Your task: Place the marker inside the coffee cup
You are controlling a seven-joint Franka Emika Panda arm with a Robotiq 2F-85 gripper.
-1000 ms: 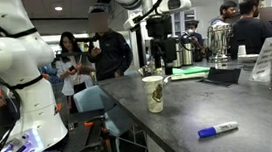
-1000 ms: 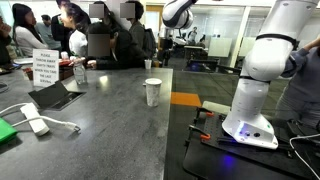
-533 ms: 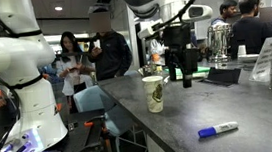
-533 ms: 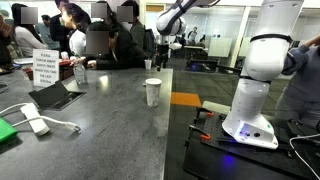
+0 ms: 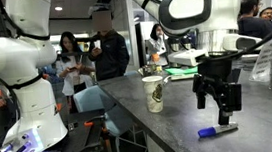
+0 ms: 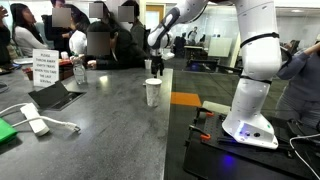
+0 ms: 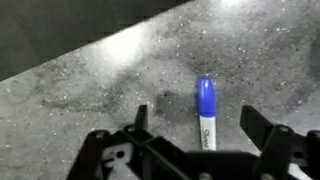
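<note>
I will lower my gripper to the marker next, at its blue-end with the cap (image 5: 212, 132) (image 7: 206, 99), and then I will close my fingers.
The marker (image 5: 218, 130) lies flat on the grey table near the front edge; in the wrist view (image 7: 205, 112) its blue cap points away and its white barrel runs under the gripper body. My gripper (image 5: 219, 106) hangs open just above the marker, fingers apart on either side of it in the wrist view (image 7: 199, 122), holding nothing. The coffee cup (image 5: 155, 93) stands upright to the left of the gripper, off-white with a dark green print; it also shows in an exterior view (image 6: 153, 92). The gripper (image 6: 157, 70) is small there and the marker is not visible.
Steel coffee urns (image 5: 219, 41) and people stand at the far end of the table. A laptop (image 6: 55, 95), a sign (image 6: 45, 68), a bottle (image 6: 80, 72) and a white cable device (image 6: 34, 124) sit on the far side. The robot base (image 6: 252, 110) stands beside the table edge (image 5: 130, 117).
The arm has swung from above the cup toward the table's front and come down; the gripper now hangs open just over the marker. The cup and the marker have not moved.
</note>
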